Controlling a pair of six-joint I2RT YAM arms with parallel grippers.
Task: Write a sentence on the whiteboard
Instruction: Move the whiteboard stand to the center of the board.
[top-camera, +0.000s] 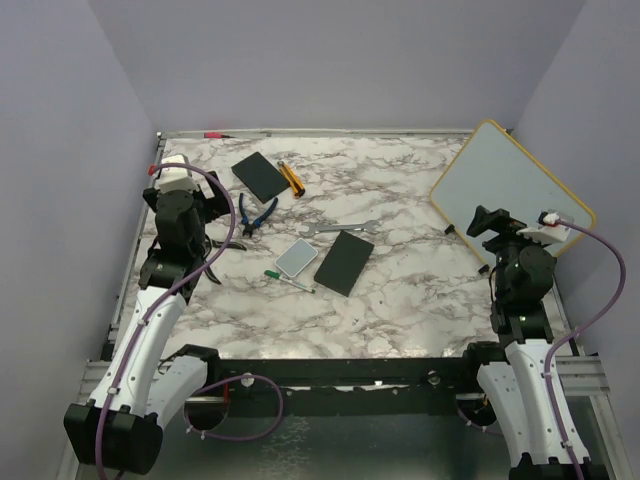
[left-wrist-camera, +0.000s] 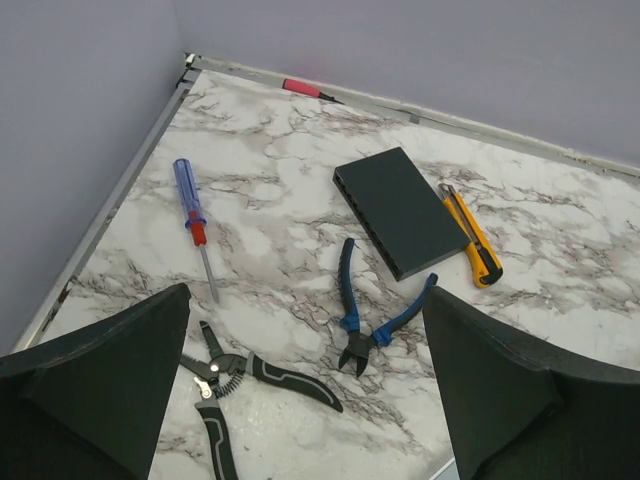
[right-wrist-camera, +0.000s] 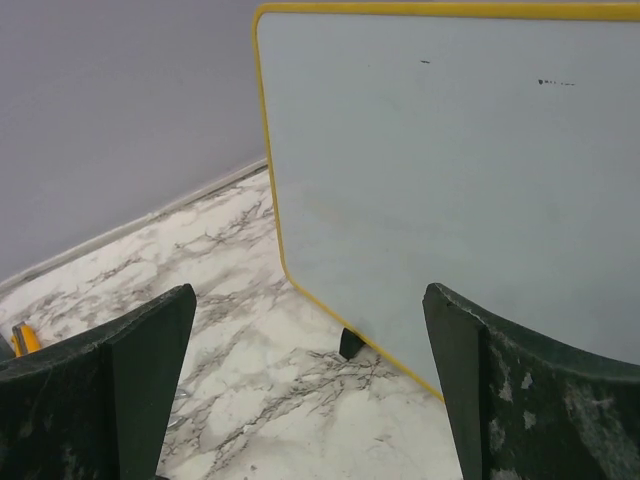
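Note:
The far black foot sticks out below the whiteboard's yellow rim, so I will move my right gripper down toward the left in the top view, onto that foot.
The whiteboard (top-camera: 510, 185) stands tilted on small black feet at the back right; it has a yellow rim. In the right wrist view the whiteboard (right-wrist-camera: 450, 170) is blank apart from a few dark specks, and no green sentence shows on it. My right gripper (top-camera: 487, 224) is open and empty just in front of the board's lower left edge, with the jaws wide apart (right-wrist-camera: 310, 390). My left gripper (top-camera: 222, 226) is open and empty at the left, above the pliers (left-wrist-camera: 300, 400). A green-capped marker (top-camera: 288, 281) lies on the marble mid-table.
Mid-table lie a pale pad (top-camera: 296, 257), a black slab (top-camera: 344, 262) and a wrench (top-camera: 345, 229). Further back lie another black slab (left-wrist-camera: 400, 210), a yellow utility knife (left-wrist-camera: 470, 235), blue cutters (left-wrist-camera: 365, 320), black pliers (left-wrist-camera: 240, 375) and a screwdriver (left-wrist-camera: 192, 218). A red-handled screwdriver (left-wrist-camera: 300, 88) lies at the back edge.

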